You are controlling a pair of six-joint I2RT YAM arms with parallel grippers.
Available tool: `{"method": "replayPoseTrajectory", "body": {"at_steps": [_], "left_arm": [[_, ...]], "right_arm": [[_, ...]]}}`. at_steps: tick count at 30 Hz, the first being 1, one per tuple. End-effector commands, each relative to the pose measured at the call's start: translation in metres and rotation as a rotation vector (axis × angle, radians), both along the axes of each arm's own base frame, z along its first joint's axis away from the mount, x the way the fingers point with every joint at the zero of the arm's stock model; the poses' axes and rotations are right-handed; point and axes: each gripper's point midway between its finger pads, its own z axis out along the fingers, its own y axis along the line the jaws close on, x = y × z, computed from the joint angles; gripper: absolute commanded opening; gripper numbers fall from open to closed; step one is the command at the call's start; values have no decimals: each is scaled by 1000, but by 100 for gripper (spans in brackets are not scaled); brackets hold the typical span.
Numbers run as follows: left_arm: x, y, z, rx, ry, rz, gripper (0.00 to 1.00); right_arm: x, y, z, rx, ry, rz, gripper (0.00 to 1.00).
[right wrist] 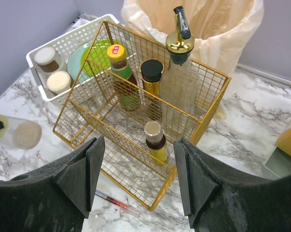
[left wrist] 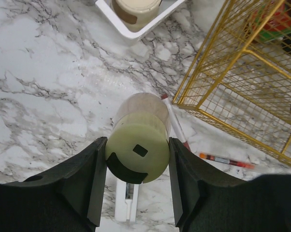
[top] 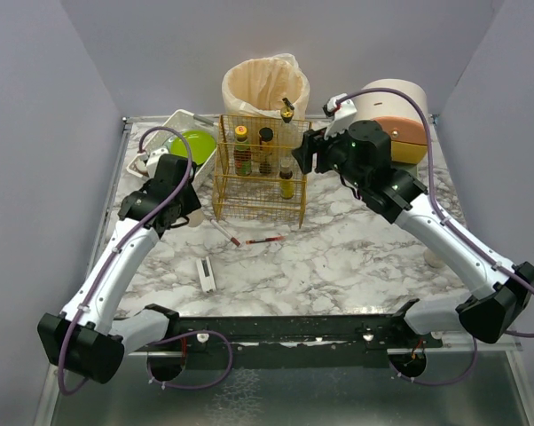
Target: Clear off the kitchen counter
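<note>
Next, my left gripper shifts over the rack's empty front shelf (top: 240, 205) (left wrist: 226, 104), to its right and slightly up in the top view, then lowers and releases the jar.
The kitchen counter (top: 356, 257) is white marble with grey veins. My left gripper (left wrist: 137, 166) is shut on a clear spice jar (left wrist: 141, 112), both pads pressing its pale green lid. The jar is held above the counter, just left of the gold wire rack (top: 258, 182). From the top view, the left gripper (top: 185, 216) sits by the rack's front left corner. My right gripper (right wrist: 138, 159) is open above the rack's right side, nothing between its fingers. The right gripper (top: 307, 155) shows beside the rack's upper right.
The rack (right wrist: 150, 116) holds several bottles. A white slotted tray (top: 189, 124) with a green plate and two jars stands back left. A lined bin (top: 265, 84) and a beige appliance (top: 400, 124) stand behind. Two red-tipped tubes (top: 265, 240) and a white strip (top: 207, 275) lie on the marble.
</note>
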Motion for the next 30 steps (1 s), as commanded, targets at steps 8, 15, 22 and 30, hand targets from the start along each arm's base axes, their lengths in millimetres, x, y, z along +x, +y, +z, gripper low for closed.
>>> {"method": "replayPoseTrajectory", "body": {"at_steps": [8, 15, 22, 30], "left_arm": [[2, -32, 75, -143, -115, -164, 24], [12, -59, 105, -223, -195, -301, 15], [32, -88, 122, -286, -251, -428, 1], [62, -102, 127, -263, -279, -492, 0]], "right_arm": [[1, -29, 16, 35, -63, -147, 66], [4, -42, 8, 37, -47, -228, 66], [10, -54, -4, 10, 1, -312, 66], [22, -69, -38, -46, 142, -319, 66]]}}
